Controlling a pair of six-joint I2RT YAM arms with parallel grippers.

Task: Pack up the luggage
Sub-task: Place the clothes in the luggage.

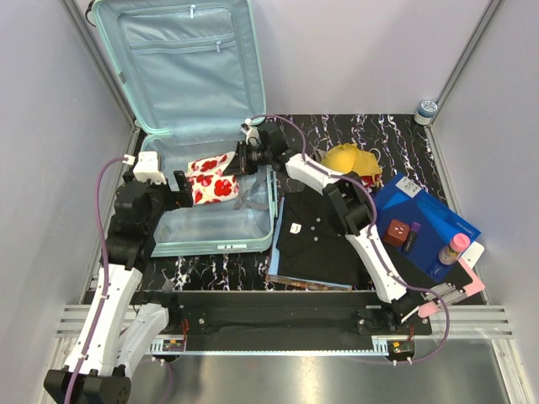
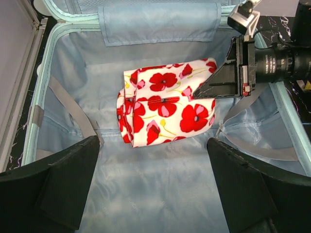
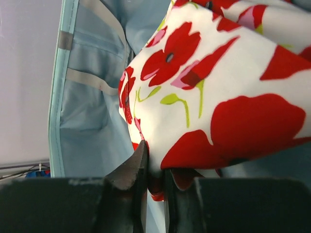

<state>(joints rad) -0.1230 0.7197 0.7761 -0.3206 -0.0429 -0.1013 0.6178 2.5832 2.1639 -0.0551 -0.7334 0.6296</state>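
The right gripper drags the floral garment toward the side of the luggage by the black shirt next and releases the garment's edge there, as bare lining still separates them.
The luggage [image 1: 210,247], a mint-green suitcase, lies open at the back left with its lid [image 1: 181,63] propped upright. A folded white garment with red poppies [image 1: 210,177] sits in the base, over the pale teal lining [image 2: 155,194]. My right gripper [image 1: 238,160] reaches in from the right and is shut on the floral garment's edge; the fabric is pinched between its jaws [image 3: 155,170]. In the left wrist view the right gripper [image 2: 206,90] grips the floral garment at its right side. My left gripper [image 1: 187,192] hovers open over the base's left side, just left of the floral garment, with nothing between its fingers [image 2: 153,145].
A folded black shirt [image 1: 316,240] lies just right of the suitcase. Behind it is a yellow item [image 1: 352,160]. A flat blue box [image 1: 425,219] at the right carries a small brown item [image 1: 397,231] and a pink-capped bottle [image 1: 455,248]. A small jar [image 1: 427,109] stands at the back right corner.
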